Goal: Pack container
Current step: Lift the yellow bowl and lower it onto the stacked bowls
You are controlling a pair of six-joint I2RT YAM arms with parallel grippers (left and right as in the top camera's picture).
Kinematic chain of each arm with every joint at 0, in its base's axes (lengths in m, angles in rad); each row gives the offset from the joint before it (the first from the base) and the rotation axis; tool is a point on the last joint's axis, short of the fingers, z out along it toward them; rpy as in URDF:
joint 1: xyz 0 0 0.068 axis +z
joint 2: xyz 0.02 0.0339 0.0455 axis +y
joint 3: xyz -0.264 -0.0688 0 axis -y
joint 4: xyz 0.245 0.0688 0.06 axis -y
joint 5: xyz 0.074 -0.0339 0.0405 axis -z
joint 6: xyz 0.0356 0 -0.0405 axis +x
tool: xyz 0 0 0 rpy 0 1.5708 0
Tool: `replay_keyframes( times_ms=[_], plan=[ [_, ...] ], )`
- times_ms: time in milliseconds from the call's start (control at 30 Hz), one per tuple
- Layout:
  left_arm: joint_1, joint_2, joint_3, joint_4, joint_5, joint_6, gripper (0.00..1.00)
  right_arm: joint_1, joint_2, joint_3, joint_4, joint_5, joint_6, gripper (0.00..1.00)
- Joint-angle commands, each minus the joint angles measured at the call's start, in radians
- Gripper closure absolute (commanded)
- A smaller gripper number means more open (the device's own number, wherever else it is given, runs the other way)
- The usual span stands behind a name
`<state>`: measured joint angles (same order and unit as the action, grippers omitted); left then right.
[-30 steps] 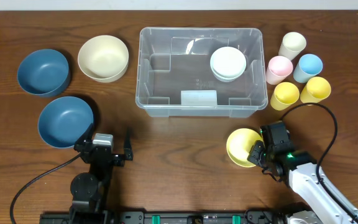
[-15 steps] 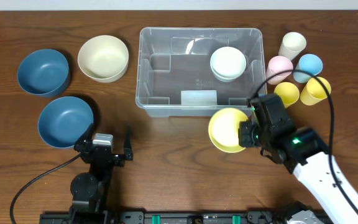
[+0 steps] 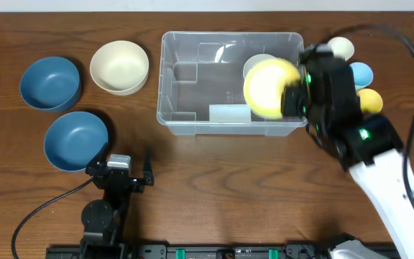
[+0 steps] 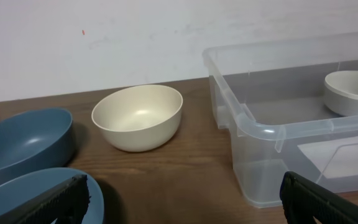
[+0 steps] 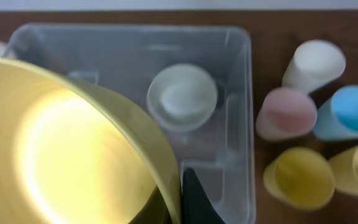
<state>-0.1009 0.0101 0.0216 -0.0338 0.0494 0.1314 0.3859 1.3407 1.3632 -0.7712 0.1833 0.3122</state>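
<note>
The white bowl (image 3: 254,65) (image 5: 182,96) stands open and empty. I need to move my right gripper outward and then down, nest the yellow bowl in it and release the yellow bowl's rim.
The clear plastic container (image 3: 192,119) stands at the table's back middle, with a white bowl (image 3: 254,65) inside its right half. It also shows in the left wrist view (image 4: 272,134) and the right wrist view (image 5: 241,74). My right gripper (image 3: 293,97) is shut on the rim of a yellow bowl (image 3: 268,88) and holds it above the container's right part, over the white bowl (image 5: 182,96). The yellow bowl (image 5: 67,149) fills the left of the right wrist view. My left gripper (image 3: 129,175) rests open and empty at the front left.
A cream bowl (image 3: 119,66) and two blue bowls (image 3: 49,83) (image 3: 75,139) sit left of the container. Several cups, cream (image 3: 342,47), pink (image 5: 284,112), blue (image 3: 360,73) and yellow (image 5: 297,177), stand right of it.
My right gripper has lifted the yellow bowl from the front right of the table and carried it up and back, over the container's right part. The left arm has not moved.
</note>
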Motion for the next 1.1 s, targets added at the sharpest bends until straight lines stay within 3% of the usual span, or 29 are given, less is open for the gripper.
replay_keyframes(
  times_ms=[0,300,733,767,833,900,1067],
  plan=[
    [0.004,-0.005,-0.018,-0.035,-0.012,0.01,0.02,-0.031,0.122,0.083,0.006,0.027,-0.022,0.99],
    [0.004,-0.005,-0.018,-0.035,-0.012,0.01,0.02,-0.116,0.454,0.232,0.049,-0.016,-0.023,0.99],
    [0.004,-0.005,-0.018,-0.035,-0.012,0.01,0.02,-0.137,0.723,0.244,0.243,-0.083,-0.021,0.98],
    [0.004,-0.005,-0.018,-0.035,-0.012,0.01,0.02,-0.137,0.739,0.244,0.253,-0.083,-0.021,0.93],
    [0.004,-0.005,-0.018,-0.035,-0.012,0.01,0.02,-0.137,0.754,0.244,0.26,-0.083,-0.021,0.57],
    [0.004,-0.005,-0.018,-0.035,-0.012,0.01,0.02,-0.137,0.756,0.244,0.261,-0.082,-0.028,0.39],
    [0.005,-0.005,-0.018,-0.035,-0.012,0.01,0.02,-0.133,0.747,0.282,0.218,-0.083,-0.079,0.3]
  ],
)
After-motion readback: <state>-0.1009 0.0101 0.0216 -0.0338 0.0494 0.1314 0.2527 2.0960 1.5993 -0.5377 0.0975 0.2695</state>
